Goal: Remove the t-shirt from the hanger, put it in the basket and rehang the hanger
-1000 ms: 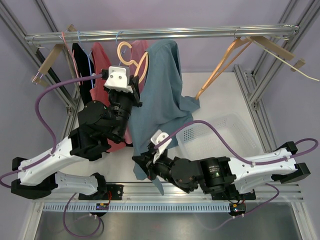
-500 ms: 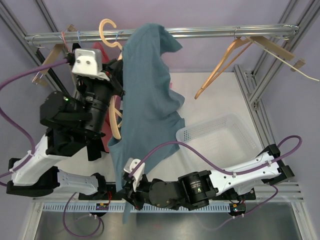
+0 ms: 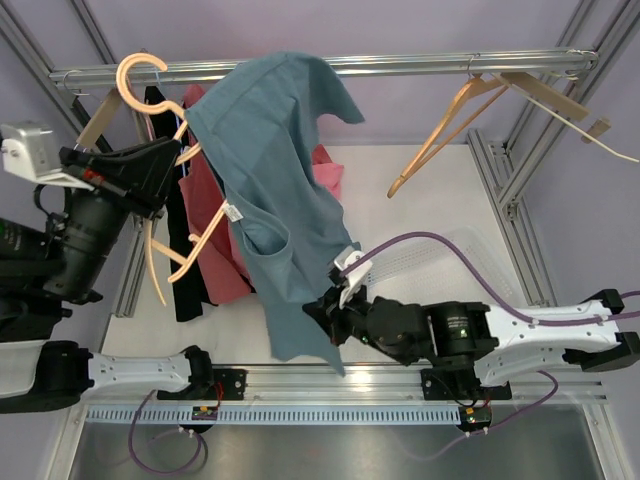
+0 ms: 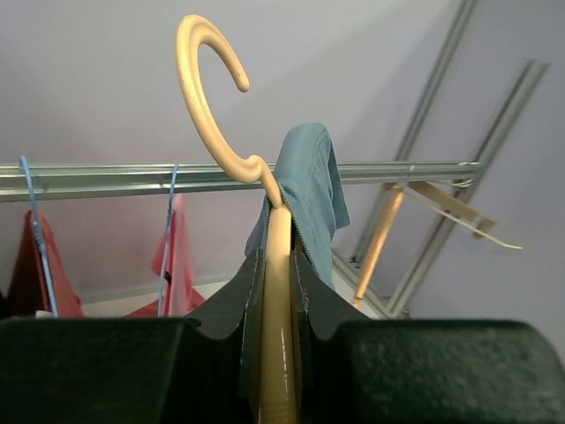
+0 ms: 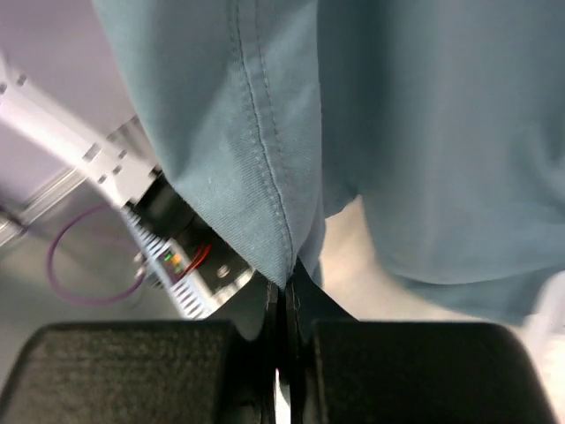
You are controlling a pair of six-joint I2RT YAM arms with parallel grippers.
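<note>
Next, the right gripper turns and draws the hem outward toward the white basket (image 3: 444,266), away from the hanger's neck, since the t-shirt still drapes over the hanger.
My left gripper (image 3: 168,158) (image 4: 278,265) is shut on the neck of a tan wooden hanger (image 3: 150,262) (image 4: 279,344), held up at the left with its hook (image 4: 205,97) free of the rail. The blue t-shirt (image 3: 285,190) (image 4: 313,181) still drapes over the hanger's top and stretches down to the right. My right gripper (image 3: 338,298) (image 5: 284,291) is shut on the t-shirt's (image 5: 265,115) lower hem, near the table's front.
A metal rail (image 3: 420,65) runs across the back with red (image 3: 215,190) and black (image 3: 190,295) garments hanging at the left and bare wooden hangers (image 3: 440,135) at the right. A white basket (image 3: 460,262) sits on the table to the right.
My left arm swung the hanger left and higher, off the rail. My right gripper moved right with the hem. The t-shirt is now pulled out diagonally between them.
</note>
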